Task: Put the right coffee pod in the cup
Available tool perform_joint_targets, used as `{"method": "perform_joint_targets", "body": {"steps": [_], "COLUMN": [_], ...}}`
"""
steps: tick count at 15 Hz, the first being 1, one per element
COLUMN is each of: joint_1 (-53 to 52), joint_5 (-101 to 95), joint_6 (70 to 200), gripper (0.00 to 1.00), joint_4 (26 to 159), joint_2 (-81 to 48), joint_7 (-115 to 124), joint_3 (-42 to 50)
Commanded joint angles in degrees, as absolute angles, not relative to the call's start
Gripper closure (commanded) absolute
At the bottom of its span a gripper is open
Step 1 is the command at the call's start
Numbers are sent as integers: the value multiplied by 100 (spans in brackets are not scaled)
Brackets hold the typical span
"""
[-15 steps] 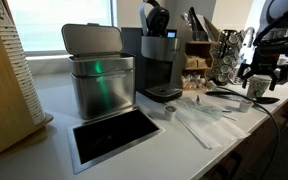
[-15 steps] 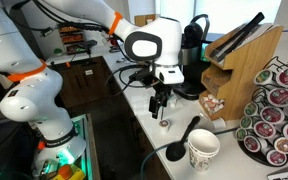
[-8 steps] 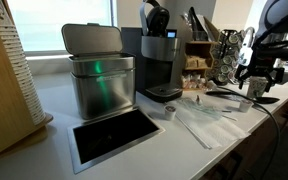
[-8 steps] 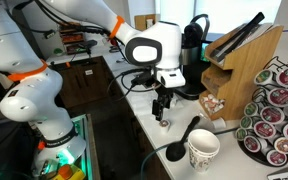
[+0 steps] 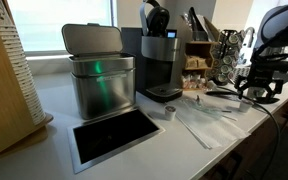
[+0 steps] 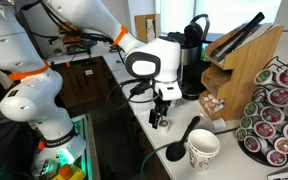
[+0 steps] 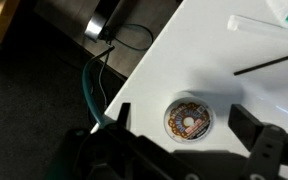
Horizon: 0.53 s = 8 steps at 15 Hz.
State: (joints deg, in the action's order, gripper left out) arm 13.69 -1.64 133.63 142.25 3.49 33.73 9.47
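Note:
The coffee pod (image 7: 188,119) is between my open fingers with a gap on each side, so my gripper will go down over it next, then close on its sides.
A coffee pod (image 7: 188,119) with a printed foil top stands upright on the white counter (image 7: 224,60), close to its edge. My gripper (image 7: 184,122) is open. Its two dark fingers sit above the pod with a clear gap, not touching it. In both exterior views the gripper (image 6: 160,117) (image 5: 255,92) is low over the counter and this pod is visible below it. The pale patterned cup (image 6: 202,150) stands upright near the counter's front edge, a short way from the gripper. A second pod (image 5: 169,113) sits in front of the coffee machine.
A black coffee machine (image 5: 160,55) and a metal bin (image 5: 97,75) stand at the back. A wooden organizer (image 6: 239,60), a rack of pods (image 6: 279,115) and a black spoon (image 6: 182,140) lie near the cup. Beyond the counter edge is a drop to the dark floor (image 7: 44,90).
My gripper has come down towards the counter, and its fingers are now just above the pod. The pod and the cup have not moved.

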Motion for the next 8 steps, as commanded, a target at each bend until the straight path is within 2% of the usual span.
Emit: {"method": "perform_joint_targets", "body": {"steps": [1,8], "joint_1": [1341,1279], "joint_5": [-296,-53], "joint_6": [13610,14151], "gripper": [0,0], "joint_4": [14247,14201], "joint_2": [307,-244], "joint_7": [3573,3353], "joint_3": [978,1017]}}
